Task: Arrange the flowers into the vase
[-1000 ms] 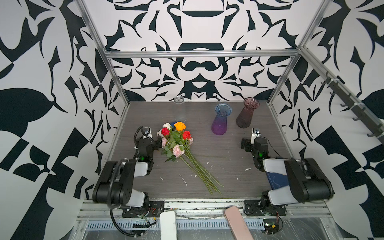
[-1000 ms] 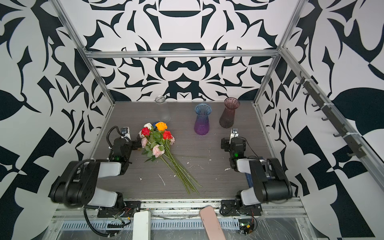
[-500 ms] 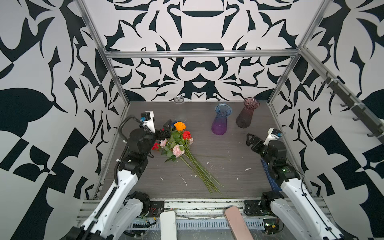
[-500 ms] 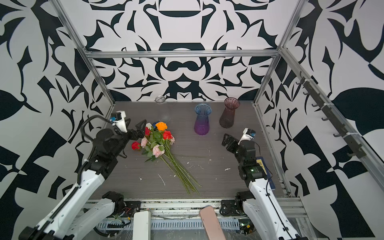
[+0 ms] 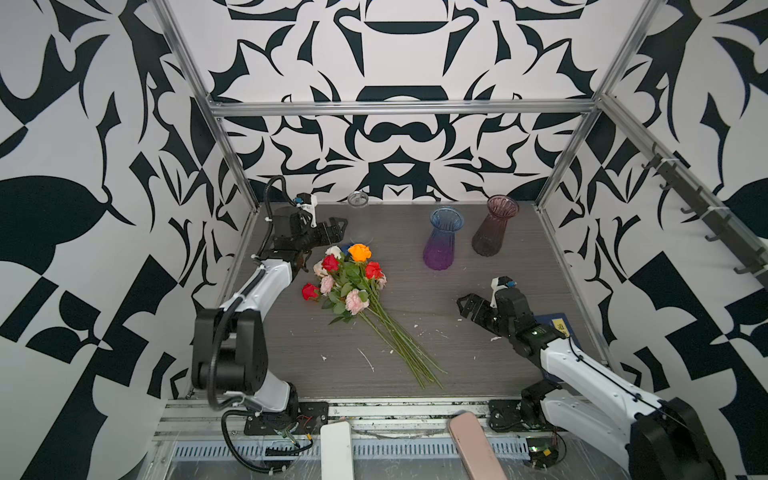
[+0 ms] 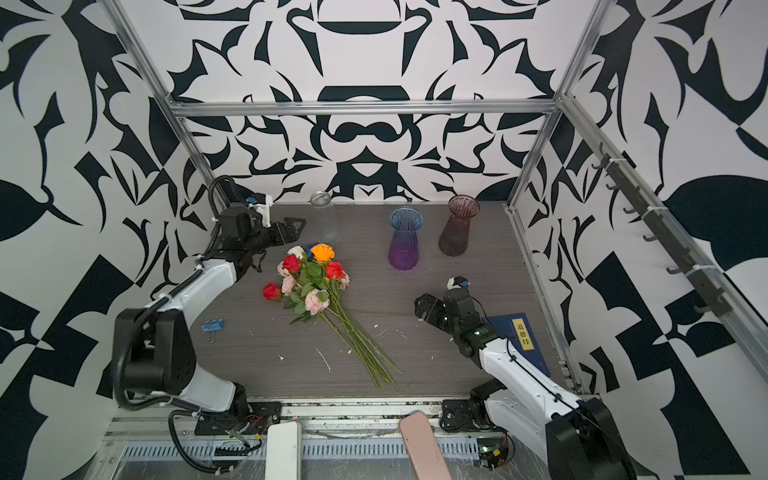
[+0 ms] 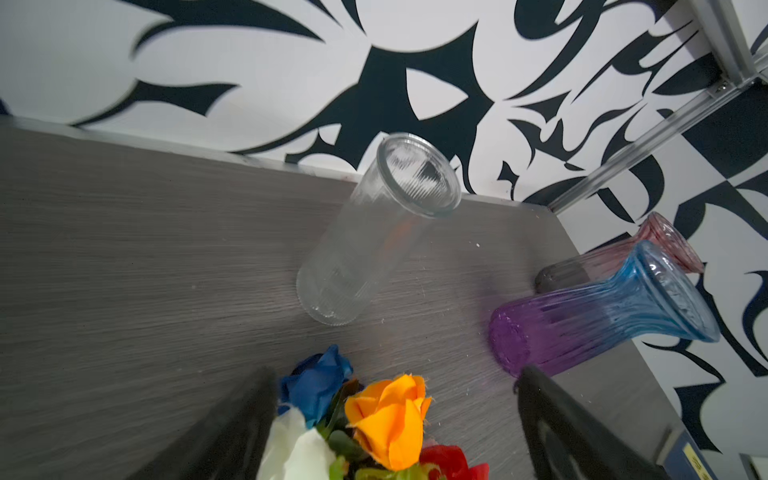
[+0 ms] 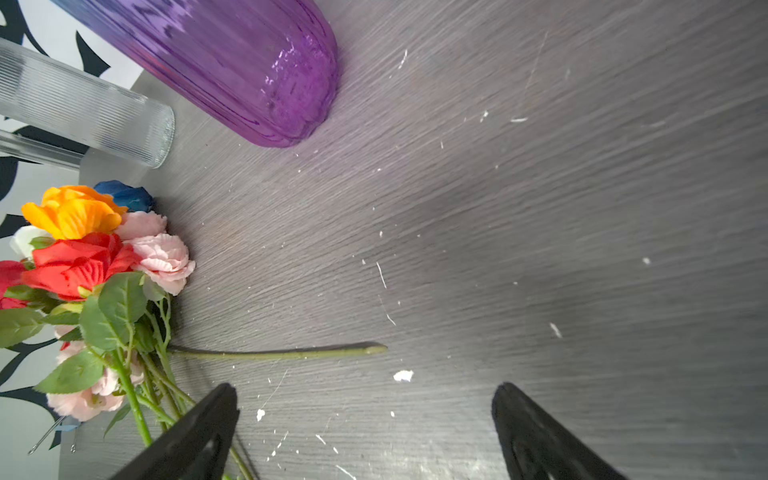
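My left gripper is open and should next reach outward past the blooms to the clear ribbed vase. Its fingers should then close around the vase's side below its rim (image 5: 360, 211) (image 7: 389, 214).
The flowers (image 5: 349, 278) lie in a bunch on the grey table (image 5: 415, 257) left of centre in both top views. Their red, orange, pink, white and blue blooms point to the back and the green stems (image 6: 365, 345) fan toward the front. My left gripper (image 5: 338, 229) hovers open just behind the blooms, and the orange rose (image 7: 390, 419) shows between its fingers (image 7: 249, 415). A clear ribbed vase (image 7: 374, 232) stands right behind it. A blue-to-purple vase (image 5: 443, 241) and a mauve vase (image 5: 494, 228) stand at the back right. My right gripper (image 5: 463, 305) is open and empty.
A blue book (image 6: 519, 336) lies under the right arm by the right wall. A blue binder clip (image 6: 212, 325) sits near the left arm's elbow. One loose stem (image 8: 282, 353) points toward the right gripper. White crumbs dot the table. Patterned walls enclose three sides.
Both arms have unfolded from their low rest poses. The left gripper rose and reached back over the blooms; the right one lifted and swung toward the middle. The flowers lie as before.
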You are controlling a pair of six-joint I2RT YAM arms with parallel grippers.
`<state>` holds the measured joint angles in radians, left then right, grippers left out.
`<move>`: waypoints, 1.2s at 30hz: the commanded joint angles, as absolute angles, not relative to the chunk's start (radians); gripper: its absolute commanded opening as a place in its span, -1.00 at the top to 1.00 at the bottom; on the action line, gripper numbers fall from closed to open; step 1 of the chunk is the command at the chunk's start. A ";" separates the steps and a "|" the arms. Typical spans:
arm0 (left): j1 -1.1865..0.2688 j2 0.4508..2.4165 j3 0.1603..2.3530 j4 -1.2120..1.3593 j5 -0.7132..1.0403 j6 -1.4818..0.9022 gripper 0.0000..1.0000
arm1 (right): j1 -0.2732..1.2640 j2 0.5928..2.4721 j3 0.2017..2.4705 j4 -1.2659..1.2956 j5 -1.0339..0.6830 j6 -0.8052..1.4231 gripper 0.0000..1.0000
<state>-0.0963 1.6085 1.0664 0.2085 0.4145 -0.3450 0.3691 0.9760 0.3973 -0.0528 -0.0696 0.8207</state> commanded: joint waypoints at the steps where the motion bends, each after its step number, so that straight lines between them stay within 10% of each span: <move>1: -0.101 1.685 1.064 0.468 0.561 -0.337 -0.87 | 0.375 0.968 0.427 0.009 -0.074 0.823 -0.94; 12: -0.103 1.920 1.061 0.808 0.548 -0.181 -0.98 | 0.367 0.631 0.262 -0.061 -0.062 0.810 -0.97; 36: -0.153 2.230 1.555 0.597 0.627 -0.009 -0.86 | 0.242 0.820 0.268 0.077 -0.243 0.800 -0.97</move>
<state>-0.1459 2.2028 1.5314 0.6266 0.5735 -0.0082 0.2478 0.8200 0.2607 0.0315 -0.2161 0.7918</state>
